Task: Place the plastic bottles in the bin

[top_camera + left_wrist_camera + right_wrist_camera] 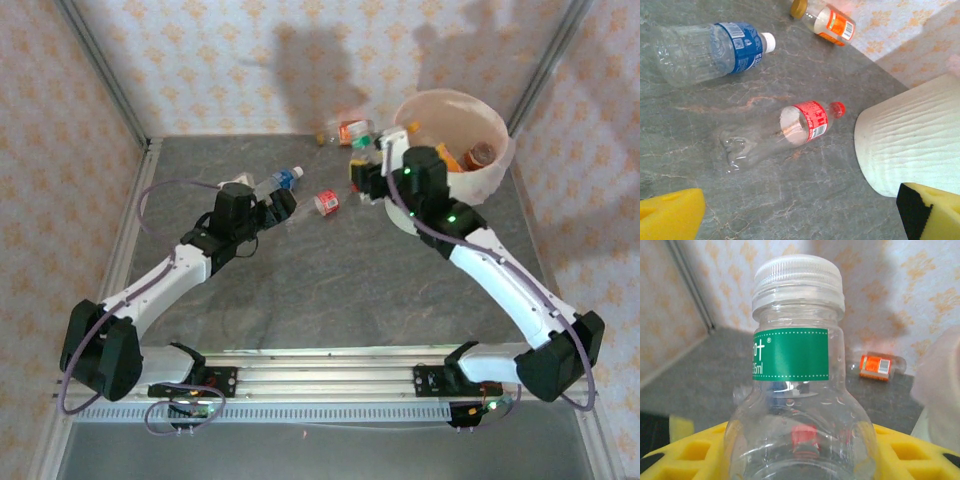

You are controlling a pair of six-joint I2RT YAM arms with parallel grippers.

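Note:
I need to carry the bottle outward across the bin's rim with my right gripper, then let it go, because the cream bin's opening (447, 122) is outward of the gripper, past that rim.
In the right wrist view, a clear bottle (796, 390) with a green label and white cap stands upright between my right gripper's (800, 462) yellow pads, which are shut on it. From above, that gripper (364, 176) hangs just left of the cream bin (492, 178). My left gripper (276, 206) is open over bare table, its yellow fingertips (671, 216) wide apart. Ahead of it lie a red-label bottle (786, 133), a blue-label bottle (710, 50) and an orange-label bottle (829, 21). The bin's ribbed wall (912, 140) is at its right.
The bin holds several bottles, one with an orange label (481, 154). Patterned walls close the table at the back and sides, with metal posts in the corners. An aluminium rail (320, 370) runs along the near edge between the arm bases.

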